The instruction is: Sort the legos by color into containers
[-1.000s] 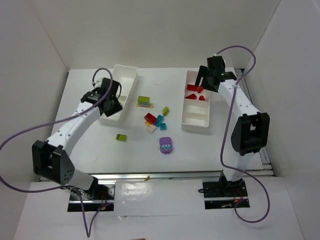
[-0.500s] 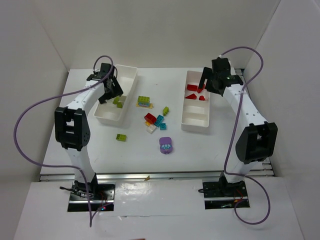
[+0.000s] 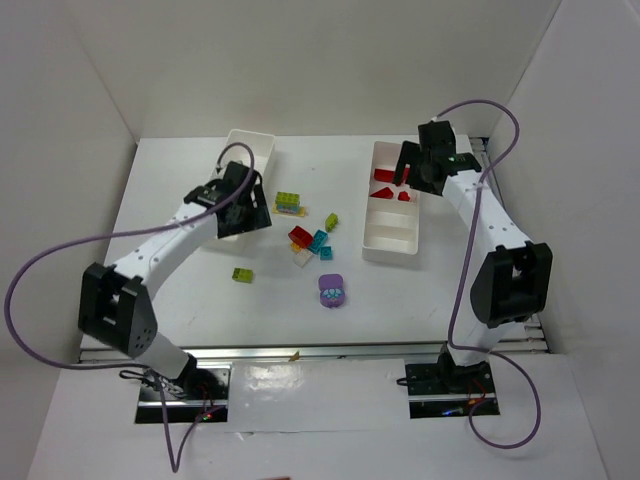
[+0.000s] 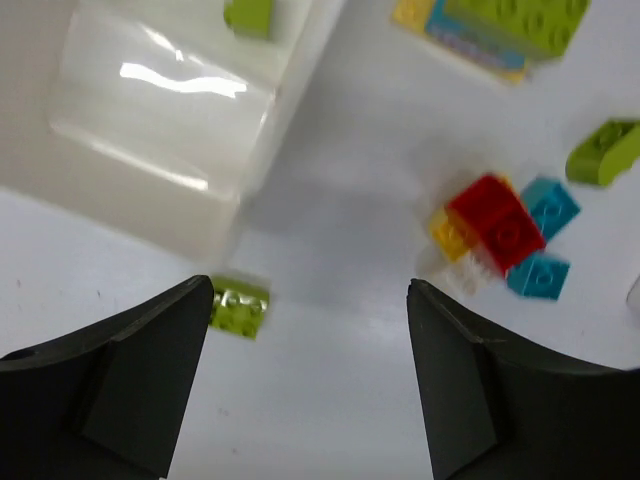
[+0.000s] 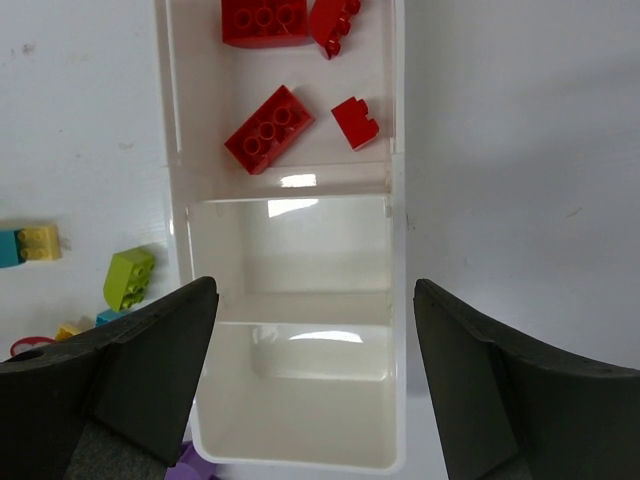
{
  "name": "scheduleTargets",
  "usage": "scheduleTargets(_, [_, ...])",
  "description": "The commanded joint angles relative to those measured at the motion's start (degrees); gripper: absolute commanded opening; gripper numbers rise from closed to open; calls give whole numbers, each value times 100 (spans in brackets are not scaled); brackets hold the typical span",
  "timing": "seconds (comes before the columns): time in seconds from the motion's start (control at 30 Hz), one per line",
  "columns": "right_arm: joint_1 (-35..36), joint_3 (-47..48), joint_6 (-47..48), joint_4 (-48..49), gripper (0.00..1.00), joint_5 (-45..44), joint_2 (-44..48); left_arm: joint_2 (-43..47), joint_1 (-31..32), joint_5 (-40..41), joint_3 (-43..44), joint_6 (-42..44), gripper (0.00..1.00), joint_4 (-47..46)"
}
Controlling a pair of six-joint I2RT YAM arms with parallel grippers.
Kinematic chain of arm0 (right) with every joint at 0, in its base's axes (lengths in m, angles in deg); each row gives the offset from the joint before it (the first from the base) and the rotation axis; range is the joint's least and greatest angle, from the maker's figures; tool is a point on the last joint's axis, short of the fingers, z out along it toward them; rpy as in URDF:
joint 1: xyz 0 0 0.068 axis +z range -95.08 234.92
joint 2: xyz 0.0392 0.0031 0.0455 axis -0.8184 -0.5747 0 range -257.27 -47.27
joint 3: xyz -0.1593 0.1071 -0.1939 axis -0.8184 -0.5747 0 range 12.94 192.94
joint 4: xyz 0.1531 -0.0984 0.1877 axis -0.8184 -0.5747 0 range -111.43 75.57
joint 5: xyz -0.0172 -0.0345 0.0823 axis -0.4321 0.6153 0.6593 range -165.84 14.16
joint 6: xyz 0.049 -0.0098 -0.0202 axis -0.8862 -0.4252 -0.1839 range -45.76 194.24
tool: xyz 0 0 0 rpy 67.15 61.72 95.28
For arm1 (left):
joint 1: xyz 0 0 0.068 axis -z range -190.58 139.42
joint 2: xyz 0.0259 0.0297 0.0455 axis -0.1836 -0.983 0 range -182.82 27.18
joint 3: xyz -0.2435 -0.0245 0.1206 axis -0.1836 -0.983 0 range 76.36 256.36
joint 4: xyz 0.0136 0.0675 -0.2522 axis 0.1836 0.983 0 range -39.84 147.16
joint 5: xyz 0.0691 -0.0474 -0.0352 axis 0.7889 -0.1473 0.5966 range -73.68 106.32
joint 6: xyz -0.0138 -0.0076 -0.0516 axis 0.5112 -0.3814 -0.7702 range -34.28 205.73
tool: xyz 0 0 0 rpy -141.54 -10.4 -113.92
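Observation:
My left gripper is to move back and down next, to the lime lego that is still outside the container with another lime lego in it.
My left gripper point(image 3: 248, 211) point(image 4: 310, 292) hangs open and empty over the table, just past the near end of the left container point(image 3: 252, 147) point(image 4: 150, 130). A lime lego point(image 4: 250, 15) lies in that container. Another lime lego point(image 3: 242, 274) point(image 4: 238, 306) lies on the table by my left fingertip. Red point(image 3: 300, 236) point(image 4: 498, 222), teal point(image 3: 319, 240) point(image 4: 550, 205), yellow point(image 4: 450, 233) and white legos point(image 3: 303, 257) cluster mid-table. My right gripper point(image 3: 408, 170) point(image 5: 315, 290) is open and empty above the right container point(image 3: 392, 232) point(image 5: 290, 260), whose far compartment holds several red legos point(image 5: 270, 128).
A yellow plate with lime and teal bricks point(image 3: 289, 203) point(image 4: 500, 25) lies beside the left container. A single lime brick point(image 3: 331, 220) point(image 4: 603, 152) point(image 5: 128, 278) sits between the containers. The purple piece point(image 3: 332, 290) rests nearer the front. White walls enclose the table on three sides.
My left gripper has opened and let a lime brick go into the left container, then swung out past its near end toward the loose bricks. The right arm has barely shifted.

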Motion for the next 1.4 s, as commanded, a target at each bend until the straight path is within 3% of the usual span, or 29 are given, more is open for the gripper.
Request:
scheduleTargets(0.0, [98, 106, -29, 54, 87, -8, -95, 616, 282, 538, -790, -611, 91, 133])
scheduleTargets(0.1, [160, 220, -29, 54, 87, -8, -148, 940, 475, 846, -1361, -1262, 91, 327])
scheduleTargets(0.23, [212, 221, -29, 54, 88, 53, -148, 882, 528, 593, -2038, -1797, 92, -24])
scheduleTargets(0.37, [213, 221, -29, 54, 88, 53, -148, 293, 327, 118, -2110, -2036, 87, -288])
scheduleTargets(0.6, [213, 116, 24, 1, 89, -61, -34, -182, 274, 47, -2048, -2300, 83, -561])
scheduleTargets(0.9, [318, 62, 24, 1, 89, -61, -87, -482, 274, 240, -1996, -2511, 57, -561])
scheduleTargets(1.07, [318, 62, 24, 1, 89, -61, -139, -264, 405, 433, -1873, -2117, 35, -455])
scheduleTargets(1.23, [318, 62, 24, 1, 89, -61, -139, 63, 703, 434, -1460, -1703, 21, -263])
scheduleTargets(1.37, [318, 62, 24, 1, 89, -114, -139, 116, 757, 232, -776, -1510, 21, -8])
